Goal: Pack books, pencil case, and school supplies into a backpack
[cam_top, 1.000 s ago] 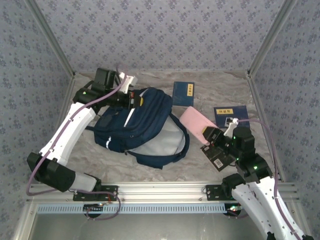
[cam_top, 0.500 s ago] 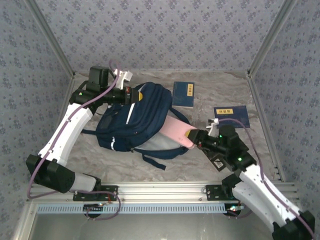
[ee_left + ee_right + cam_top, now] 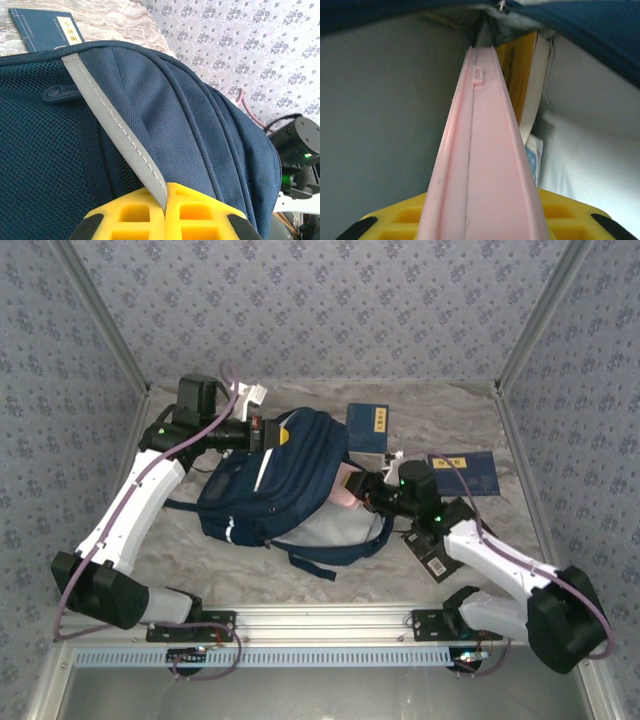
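Note:
My left gripper lowers the lifted backpack top toward the tabletop next and opens to release the backpack's grey reflective strip [image 3: 264, 469] [image 3: 116, 129], since the pink pencil case reaches deep inside.
The navy backpack [image 3: 262, 490] lies mid-table with its opening facing right. My left gripper [image 3: 262, 430] is shut on the top of the backpack, its yellow fingers [image 3: 200, 210] pinching the white reflective stripe [image 3: 115, 125]. My right gripper [image 3: 362, 488] is shut on the pink pencil case [image 3: 480, 150], which points deep into the bag, with just its tail [image 3: 345, 498] showing at the mouth. Inside, against the grey lining [image 3: 380, 100], stand an orange book [image 3: 519, 75] and a white-and-blue packet [image 3: 534, 156]. Still on the table are two navy books [image 3: 367, 427] [image 3: 466, 470] and a black one [image 3: 432, 552].
A backpack strap [image 3: 320, 558] trails toward the near edge. Patterned walls close in on the left, right and back. The right arm [image 3: 500, 560] reaches over the black book. One navy book [image 3: 45, 27] sits just past the backpack's top.
My right gripper has carried the pencil case left from the table's right side into the backpack's opening. My left gripper has kept its hold and raised the backpack's top a little.

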`<action>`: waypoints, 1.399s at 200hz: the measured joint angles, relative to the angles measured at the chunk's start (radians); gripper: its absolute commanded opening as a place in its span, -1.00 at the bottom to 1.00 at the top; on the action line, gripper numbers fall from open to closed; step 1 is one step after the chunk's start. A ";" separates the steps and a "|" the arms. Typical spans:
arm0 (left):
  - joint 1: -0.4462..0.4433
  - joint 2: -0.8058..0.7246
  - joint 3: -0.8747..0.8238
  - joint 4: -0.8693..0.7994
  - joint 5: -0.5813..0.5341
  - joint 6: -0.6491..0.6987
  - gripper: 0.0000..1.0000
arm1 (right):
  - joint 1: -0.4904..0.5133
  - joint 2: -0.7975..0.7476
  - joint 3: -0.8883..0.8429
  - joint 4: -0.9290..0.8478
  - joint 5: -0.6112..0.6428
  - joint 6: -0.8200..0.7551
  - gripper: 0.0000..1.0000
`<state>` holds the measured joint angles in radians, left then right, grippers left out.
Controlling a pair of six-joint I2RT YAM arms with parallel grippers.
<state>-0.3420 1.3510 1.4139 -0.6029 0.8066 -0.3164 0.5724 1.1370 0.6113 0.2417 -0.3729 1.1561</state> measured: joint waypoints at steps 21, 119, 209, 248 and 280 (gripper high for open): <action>0.000 -0.017 -0.013 0.010 0.019 0.000 -1.00 | 0.005 0.086 0.066 0.000 0.027 -0.005 -0.31; -0.013 -0.021 -0.013 0.039 0.071 -0.008 -1.00 | 0.114 0.686 0.440 0.181 0.024 0.083 0.51; 0.034 -0.021 -0.013 0.038 -0.069 -0.012 -1.00 | 0.123 0.465 0.420 -0.181 0.204 -0.176 0.76; 0.052 -0.021 -0.012 0.005 -0.269 0.012 -1.00 | 0.108 0.312 0.403 -0.419 0.313 -0.307 0.77; 0.037 -0.021 -0.012 -0.023 -0.495 0.056 -1.00 | 0.098 0.100 0.341 -0.591 0.468 -0.352 0.82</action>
<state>-0.3054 1.3296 1.4017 -0.6262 0.3119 -0.2604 0.6701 1.2366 0.9527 -0.3492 0.0952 0.8040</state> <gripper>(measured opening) 0.042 0.901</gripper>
